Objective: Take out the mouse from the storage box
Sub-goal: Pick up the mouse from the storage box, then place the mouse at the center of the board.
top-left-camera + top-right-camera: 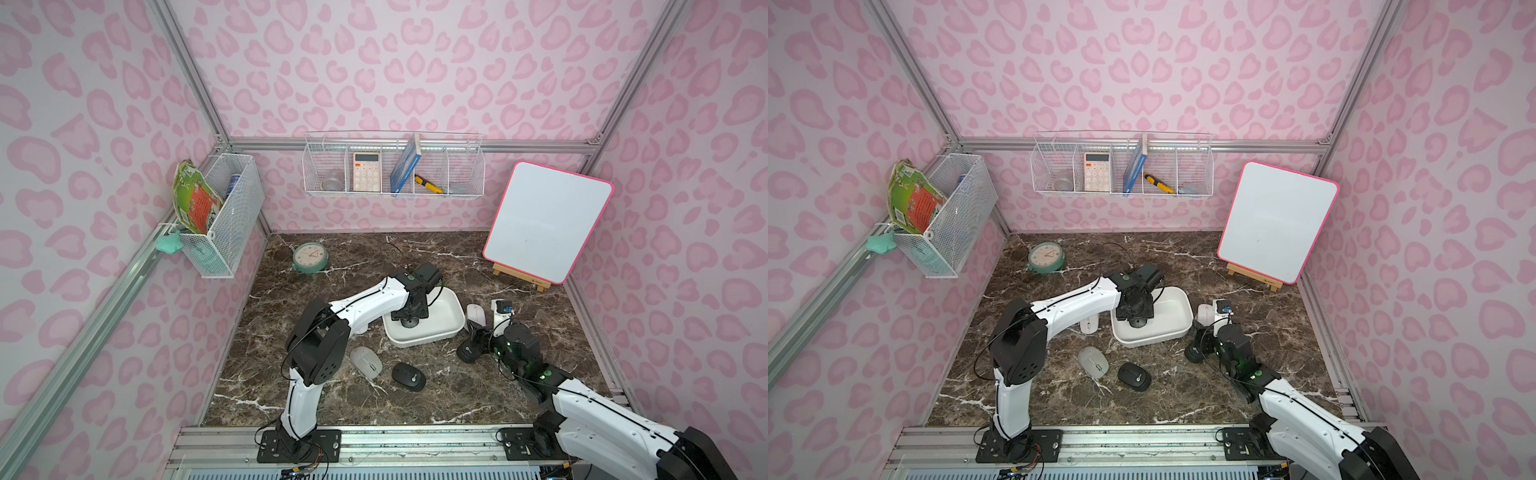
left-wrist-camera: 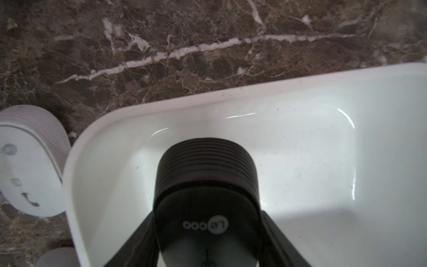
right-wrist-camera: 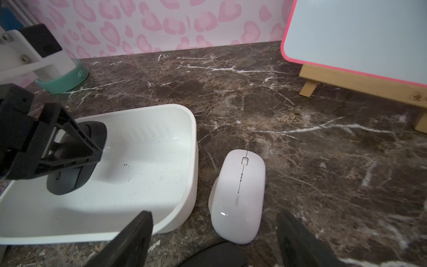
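Observation:
My left gripper next needs to lift back over the box's near rim, then go down and let go of the mouse, because the bare tabletop before the box lies back from my gripper.
The storage box (image 1: 419, 343), a shallow white tub, sits mid-table in both top views (image 1: 1150, 340). My left gripper (image 1: 409, 318) reaches down into it and is shut on a black mouse (image 2: 205, 185). Its fingers press the mouse's two sides. In the right wrist view the mouse (image 3: 67, 182) hangs tilted inside the box walls (image 3: 191, 161). My right gripper (image 3: 215, 216) stands open just right of the box, low over the table. A white mouse (image 3: 238, 196) lies ahead of it. A dark rounded thing (image 3: 212, 254) lies below its fingers, untouched.
A grey mouse (image 1: 365, 361) and a black mouse (image 1: 408, 376) lie in front of the box. Another white mouse (image 1: 1090, 324) lies at its left side. A teal clock (image 1: 309, 257) stands at the back left and a whiteboard on an easel (image 1: 546, 222) at the back right.

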